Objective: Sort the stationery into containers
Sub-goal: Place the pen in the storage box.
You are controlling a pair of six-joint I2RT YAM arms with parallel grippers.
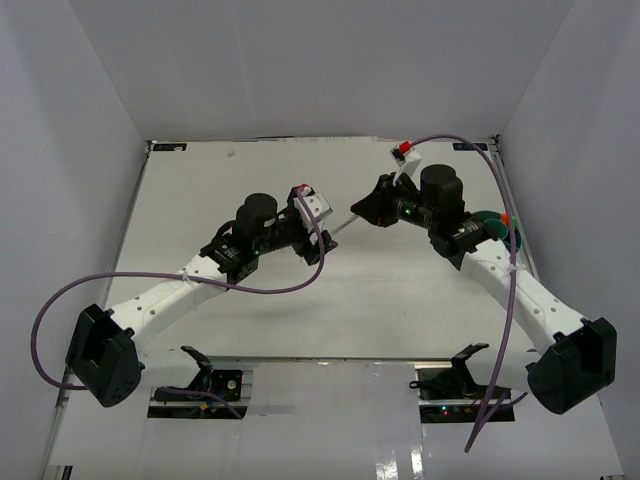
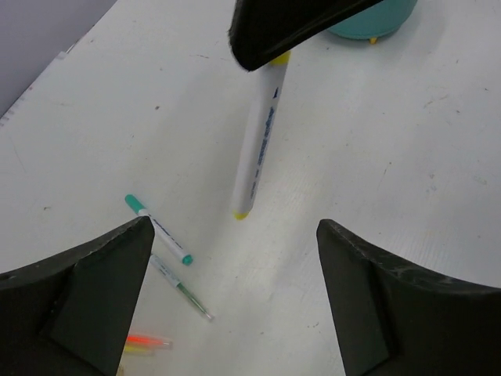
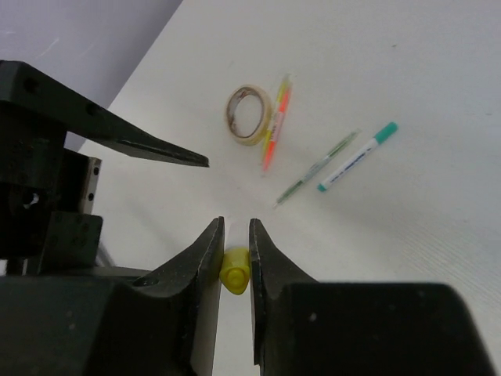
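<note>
Next, my right gripper swings to the right in the top view, before it lowers the white marker into the teal cup (image 1: pixel 495 228), where orange stationery already stands.
My right gripper (image 3: pixel 235 235) is shut on a white marker with yellow ends (image 3: pixel 235 269). It holds the marker tilted above the table, as the left wrist view (image 2: pixel 258 141) shows. In the top view the marker (image 1: pixel 343 226) hangs between my right gripper (image 1: pixel 372 208) and my left gripper (image 1: pixel 312 215). My left gripper (image 2: pixel 235 235) is open and empty just before the marker's lower tip. A teal-capped pen (image 2: pixel 159 229), a thin green pen (image 2: pixel 182 288) and an orange and yellow pen (image 2: pixel 147 342) lie on the table. The teal cup (image 1: pixel 495 228) stands behind the right arm.
A beige tape-like loop (image 3: pixel 250 115) lies beside the orange and yellow pen (image 3: pixel 275 121), near the thin green pen (image 3: pixel 316 168) and teal-capped pen (image 3: pixel 357 157). The left gripper's finger (image 3: pixel 149 145) reaches in close to the held marker. White walls ring the table.
</note>
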